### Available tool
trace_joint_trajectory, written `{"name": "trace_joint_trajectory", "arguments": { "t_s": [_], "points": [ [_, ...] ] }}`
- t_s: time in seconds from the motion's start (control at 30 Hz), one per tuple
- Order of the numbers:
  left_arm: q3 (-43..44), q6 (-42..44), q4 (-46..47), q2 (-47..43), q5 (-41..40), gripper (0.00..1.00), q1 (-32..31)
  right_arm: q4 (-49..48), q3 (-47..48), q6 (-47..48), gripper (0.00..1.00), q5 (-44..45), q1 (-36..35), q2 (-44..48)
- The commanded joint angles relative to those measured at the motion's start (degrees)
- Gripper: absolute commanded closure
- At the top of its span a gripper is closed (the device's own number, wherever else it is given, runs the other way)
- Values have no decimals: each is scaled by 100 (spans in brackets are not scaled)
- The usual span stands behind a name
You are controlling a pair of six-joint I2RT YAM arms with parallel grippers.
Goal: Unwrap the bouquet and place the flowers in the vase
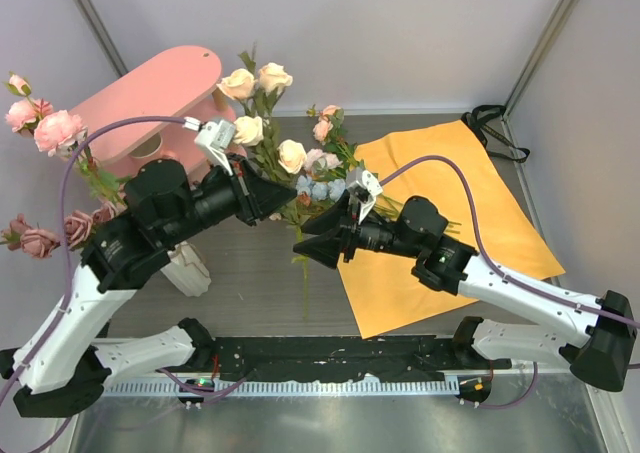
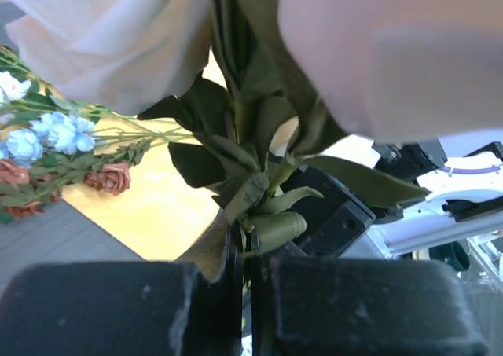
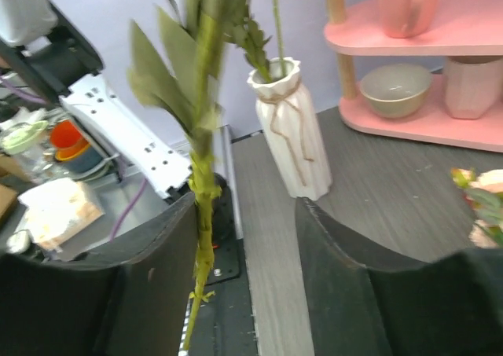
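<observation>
The opening of the ribbed cream vase is below my left gripper and to its left in the top view. My left gripper will swing over it next, lower the flowers' stems and let go.
My left gripper is shut on the green stems of a bunch of cream flowers held up over the table's middle. In the left wrist view the jaws pinch stem and leaves under a big cream bloom. My right gripper stands open just below. The long stem hangs against its left finger, and the other finger is well apart. The ribbed cream vase holds several stems. From above, the vase is half hidden under my left arm. Blue and peach blooms lie by the orange sheet.
A pink shelf stands at the back left, with a bowl and a cup on its lower level. Pink roses spread out at the far left. The black ribbon lies at the sheet's far corner.
</observation>
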State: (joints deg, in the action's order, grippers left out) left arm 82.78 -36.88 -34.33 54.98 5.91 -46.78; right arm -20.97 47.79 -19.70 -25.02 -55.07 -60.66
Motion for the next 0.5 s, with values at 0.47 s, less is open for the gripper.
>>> {"name": "trace_joint_trajectory", "arguments": {
  "t_s": [0.47],
  "points": [
    [3341,3732,-2483,-418,-4387,100,-24,1095,-33,643,35,1719,-39,477]
  ]
}}
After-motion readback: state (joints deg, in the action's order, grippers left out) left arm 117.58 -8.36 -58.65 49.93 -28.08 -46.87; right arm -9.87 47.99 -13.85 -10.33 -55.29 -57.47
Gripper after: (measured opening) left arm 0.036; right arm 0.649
